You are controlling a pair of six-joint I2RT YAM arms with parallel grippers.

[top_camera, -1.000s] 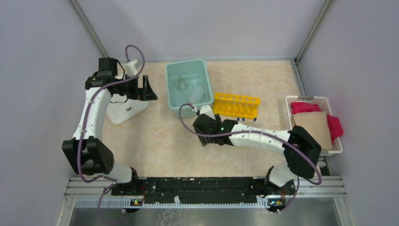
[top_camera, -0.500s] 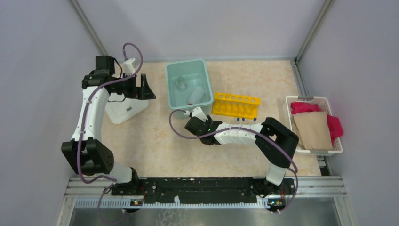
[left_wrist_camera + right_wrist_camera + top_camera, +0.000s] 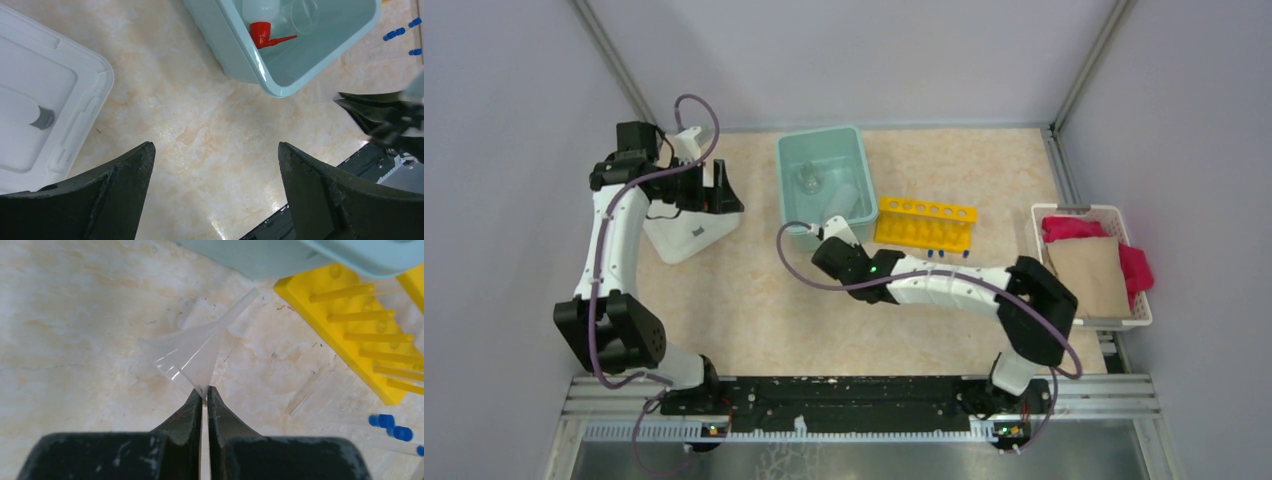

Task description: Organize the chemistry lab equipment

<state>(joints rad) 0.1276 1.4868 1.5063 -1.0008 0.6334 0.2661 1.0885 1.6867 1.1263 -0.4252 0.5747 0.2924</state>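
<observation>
My left gripper will go down and over toward the white plastic tray next, onto its near edge [image 3: 705, 246] [image 3: 80, 131], because the open fingers are over bare table beside the tray.
My right gripper [image 3: 204, 392] is shut on the rim of a translucent plastic funnel [image 3: 190, 352] that lies on the table, spout pointing at the teal bin [image 3: 260, 257]. In the top view that gripper [image 3: 829, 233] sits just in front of the bin [image 3: 861, 170]. The yellow holed rack [image 3: 924, 224] [image 3: 340, 315] stands right of it, with blue-capped test tubes [image 3: 387, 422] [image 3: 400, 32] lying beside. Inside the bin are the squeeze bottle with a red nozzle [image 3: 265, 36] and a glass cup [image 3: 300, 12]. My left gripper [image 3: 215, 146] [image 3: 729, 190] hangs open over bare table.
A white plastic tray [image 3: 689, 232] [image 3: 40, 105] lies under the left arm at the far left. A white basket [image 3: 1084, 209] of pink and brown cloths stands at the right edge. The black rail runs along the near edge.
The right arm reached left to the front of the bin and its jaws closed on the funnel's rim. The left arm drifted slightly left and back, still open.
</observation>
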